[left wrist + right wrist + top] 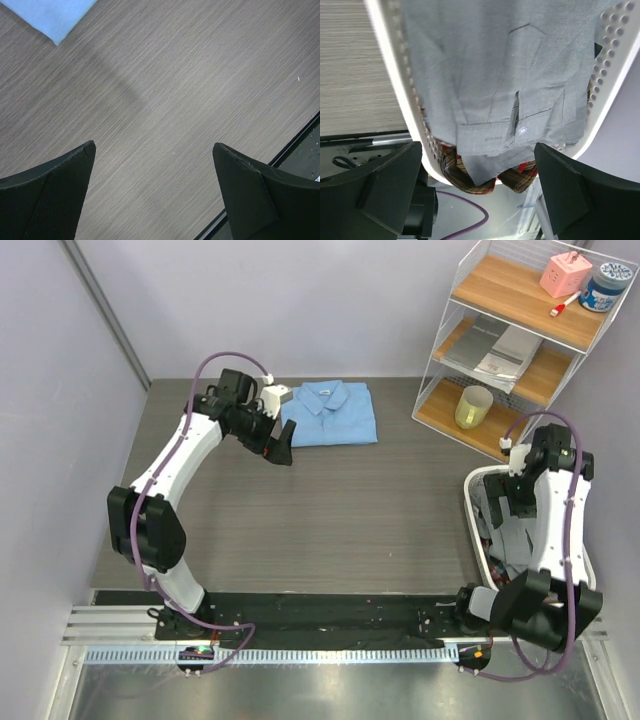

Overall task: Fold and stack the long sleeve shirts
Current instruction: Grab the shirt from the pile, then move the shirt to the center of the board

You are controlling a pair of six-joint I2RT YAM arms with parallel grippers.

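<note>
Next, my right gripper lowers into the white basket (395, 85) and closes on the grey shirt's cloth beyond the cuff (479, 55), since that shirt lies below its open fingers.
A light blue long sleeve shirt (330, 412) lies folded on the table at the back, collar away from me; its corner (50, 15) shows in the left wrist view. My left gripper (279, 452) (155, 150) hovers just left of and in front of that shirt, open over bare tabletop. A grey long sleeve shirt (485, 75) (512, 540) lies crumpled in the white basket (395, 85) at the right, one cuff and button showing. My right gripper (503, 508) (476, 150) hangs above the basket, open, with nothing between its fingers.
Red-brown plaid cloth (455, 175) lies under the grey shirt and hangs over the basket's rim. At the back right is a wire shelf (520, 330) with a yellow cup (473, 407), papers, a pink box and a jar. A black strip (330, 615) runs along the table's near edge.
</note>
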